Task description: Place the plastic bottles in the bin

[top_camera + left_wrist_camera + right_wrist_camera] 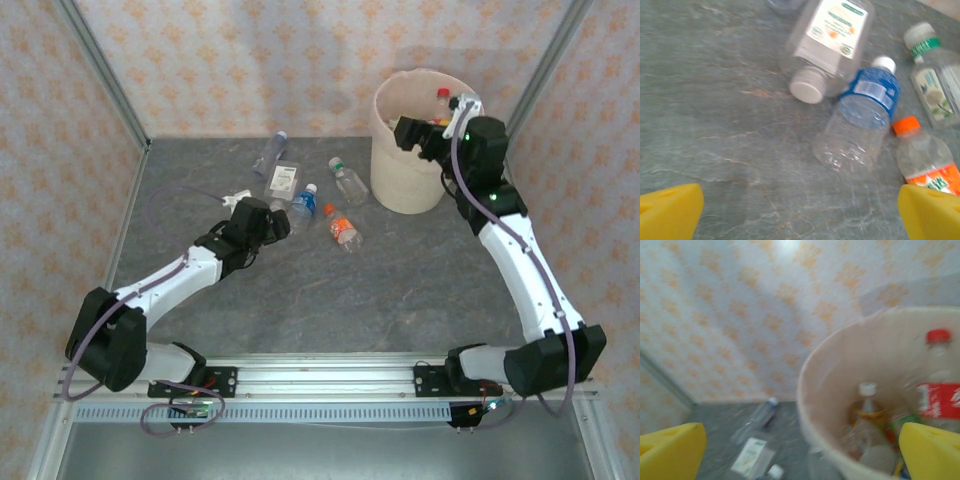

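My left gripper will move down, turning in line with the blue-label bottle, onto its clear bottom half [298,218] [852,136], because that end of the bottle lies nearest my open fingers.
Several plastic bottles lie on the grey table: a white-label one [832,35], a blue-label one [862,117], an orange-label one [927,160] and a green-cap one [935,85]. My left gripper [800,215] is open, high over bare table just short of the blue-label bottle [304,203], with nothing between its yellow fingers [670,210]. The cream bin [410,140] stands at the back right. My right gripper [412,135] hangs open and empty above its rim [840,440]. Inside the bin stand a red-label bottle [940,390] and a white-capped one [867,412].
A slim clear bottle with a blue cap [270,152] lies near the back wall. Patterned walls and metal posts close in the table on three sides. Open grey table [400,290] stretches in front of the bottles toward the arm bases.
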`<state>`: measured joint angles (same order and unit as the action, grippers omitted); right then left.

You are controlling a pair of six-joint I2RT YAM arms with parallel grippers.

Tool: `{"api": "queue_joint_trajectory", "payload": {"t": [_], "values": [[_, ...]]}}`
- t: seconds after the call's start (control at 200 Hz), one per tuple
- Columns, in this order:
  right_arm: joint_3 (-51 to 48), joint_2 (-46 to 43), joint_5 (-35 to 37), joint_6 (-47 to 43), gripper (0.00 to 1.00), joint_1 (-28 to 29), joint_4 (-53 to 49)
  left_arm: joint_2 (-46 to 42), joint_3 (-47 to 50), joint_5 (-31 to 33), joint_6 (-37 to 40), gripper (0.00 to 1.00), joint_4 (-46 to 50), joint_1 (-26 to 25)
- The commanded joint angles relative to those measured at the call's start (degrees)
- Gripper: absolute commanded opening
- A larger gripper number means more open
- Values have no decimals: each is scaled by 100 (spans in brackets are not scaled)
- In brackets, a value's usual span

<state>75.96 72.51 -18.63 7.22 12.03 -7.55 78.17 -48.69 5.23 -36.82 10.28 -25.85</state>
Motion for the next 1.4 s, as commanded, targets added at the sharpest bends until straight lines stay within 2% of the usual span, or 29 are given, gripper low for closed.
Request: {"api": "queue_joint_trajectory", "payload": {"t": [0.0,0.125,0.215,0.355,0.49,0.59,0.791,0.976,1.396], "values": [[-928,-414,-639,727,99,101,963,448,-402,-741,585,100,-111,24],[-1723,-915,-360,673,99,177,1500,1047,-862,-369,1295,100,388,-11],[-1899,-1146,27,560,99,185,1379,1399,-1232,-204,1665,100,703,-58],[-2054,-1325,242,449,99,185,1355,1893,-1775,-8,2022,100,889,-274],[-2068,-1380,316,390,99,185,1325,2469,-2266,192,2054,98,1032,-358],[-2060,-1437,385,276,99,183,1230,2791,-2596,51,2132,94,1136,-385],[-2077,-1485,536,163,99,185,1078,3429,-3073,353,2236,92,1394,-458],[-2068,-1494,562,87,99,185,1032,3644,-3063,468,2167,90,1326,-457],[-2112,-1477,503,236,99,183,1078,3707,-3043,379,2082,71,1147,-571]]}}
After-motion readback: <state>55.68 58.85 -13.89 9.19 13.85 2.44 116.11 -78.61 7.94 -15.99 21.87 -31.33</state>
